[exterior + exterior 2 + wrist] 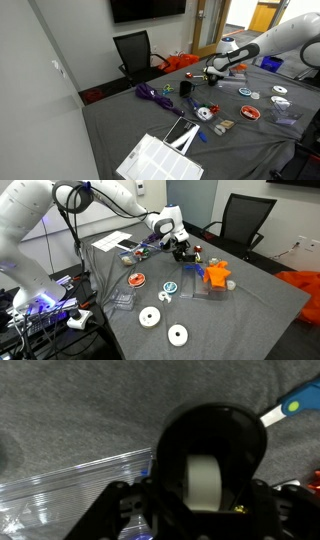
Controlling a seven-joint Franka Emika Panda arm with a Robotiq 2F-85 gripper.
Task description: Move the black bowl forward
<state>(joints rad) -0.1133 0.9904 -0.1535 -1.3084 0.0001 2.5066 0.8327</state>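
The black bowl (184,253) goes back and down with my gripper next, for release on open cloth (149,267) beside the red disc. That spot lies back of my gripper and below it.
The black bowl (212,430) fills the middle of the wrist view, round and dark on the grey cloth. My gripper (202,490) is at its sides. A white roll sits inside the bowl and the dark jaws are on either side of the bowl, so the gripper is holding it across its width. In both exterior views the gripper (211,72) (182,246) is low over the table's middle clutter. The bowl (184,253) shows only as a dark shape under it. I cannot tell whether the bowl rests on the cloth or is lifted.
A clear plastic sheet (70,480) lies just left of the bowl and a pair of blue-handled scissors lies to its upper right. An orange object (217,275), white tape rolls (150,317), a red disc (137,279) and a purple item (152,94) lie nearby. A black chair (135,50) stands at the table.
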